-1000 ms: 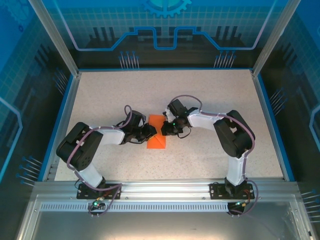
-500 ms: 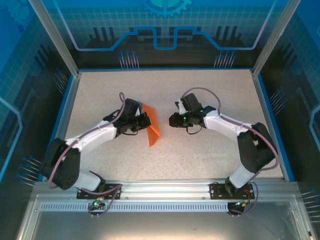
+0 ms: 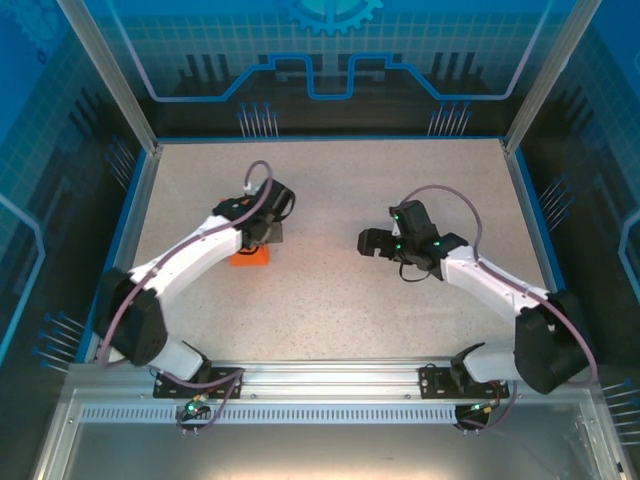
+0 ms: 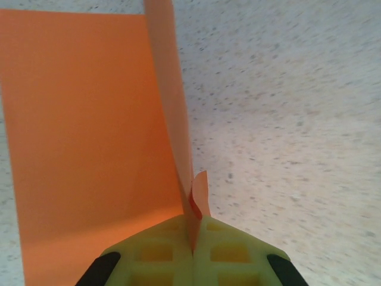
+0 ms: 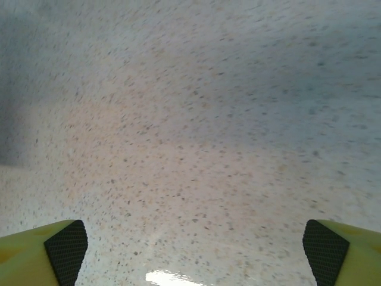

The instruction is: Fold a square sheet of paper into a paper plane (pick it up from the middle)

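Note:
The fold's near corner goes in my left gripper across the bare tabletop between the grippers next, toward the right gripper, and is released there.
The square sheet of paper [image 4: 89, 137] is bright orange and folded. One panel spreads to the left over the table and a thinner flap stands on edge up the middle of the left wrist view. My left gripper [image 4: 193, 238] is shut on the fold's near corner. From above, the left gripper [image 3: 262, 232] is at the table's left-centre, with a small piece of the orange paper [image 3: 247, 258] showing beneath it. My right gripper [image 3: 366, 241] stands apart at right-centre, pointing left. Its jaws are wide open over bare table in the right wrist view [image 5: 193, 250].
The speckled table [image 3: 330, 300] has a blue rim [image 3: 118, 250] and transparent enclosure walls around it. Both arm bases sit on the metal rail [image 3: 330, 380] at the near edge. There is open tabletop between the two grippers.
The right gripper let go of the paper, opened wide and drew back to the right. The left arm carried the paper from the table's centre up and to the left.

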Robot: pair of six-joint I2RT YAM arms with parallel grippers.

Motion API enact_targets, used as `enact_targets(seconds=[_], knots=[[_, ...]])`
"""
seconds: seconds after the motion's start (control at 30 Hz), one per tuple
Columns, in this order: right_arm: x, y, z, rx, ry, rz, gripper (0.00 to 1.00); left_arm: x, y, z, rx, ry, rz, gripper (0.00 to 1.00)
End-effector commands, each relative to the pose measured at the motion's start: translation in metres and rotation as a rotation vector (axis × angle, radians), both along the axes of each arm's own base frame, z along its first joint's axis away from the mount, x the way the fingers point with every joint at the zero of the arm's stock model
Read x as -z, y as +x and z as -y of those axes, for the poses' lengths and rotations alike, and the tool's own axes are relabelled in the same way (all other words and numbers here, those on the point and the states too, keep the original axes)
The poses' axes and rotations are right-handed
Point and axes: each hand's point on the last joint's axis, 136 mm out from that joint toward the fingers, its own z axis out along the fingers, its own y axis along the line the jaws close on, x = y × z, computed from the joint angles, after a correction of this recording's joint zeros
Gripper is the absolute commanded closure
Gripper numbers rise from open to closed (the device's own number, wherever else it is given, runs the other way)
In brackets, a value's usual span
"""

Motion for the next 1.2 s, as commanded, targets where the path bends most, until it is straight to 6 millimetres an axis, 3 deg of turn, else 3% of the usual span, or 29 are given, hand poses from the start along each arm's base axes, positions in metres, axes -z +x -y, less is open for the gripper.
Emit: enact_targets(seconds=[0.0,0.1,0.23,0.5,0.77,0.93,1.07,1.17], knots=[[-0.011,0.003,0.023,0.089,-0.016,0.054,0.01,0.007,0.006,-0.007,0.006,0.242,-0.030,0.94],[-0.016,-0.002,0.039,0.146,-0.029,0.074,0.01,0.027,0.015,0.013,0.043,0.310,-0.066,0.94],[-0.020,-0.009,0.059,0.217,-0.042,0.084,0.01,0.049,0.021,0.055,0.125,0.364,-0.092,0.93],[-0.017,-0.018,0.072,0.271,-0.045,0.073,0.01,0.094,0.014,0.132,0.225,0.340,-0.139,0.90],[-0.014,-0.021,0.078,0.300,-0.055,0.049,0.01,0.115,0.004,0.166,0.257,0.233,-0.188,0.81],[-0.012,-0.022,0.083,0.333,-0.062,0.030,0.01,0.098,0.000,0.183,0.296,0.118,-0.185,0.69],[-0.010,-0.021,0.082,0.335,-0.063,0.008,0.01,0.058,-0.009,0.206,0.367,-0.076,-0.151,0.62],[-0.009,-0.017,0.070,0.285,-0.032,-0.008,0.01,0.027,-0.018,0.216,0.419,-0.224,-0.123,0.57]])
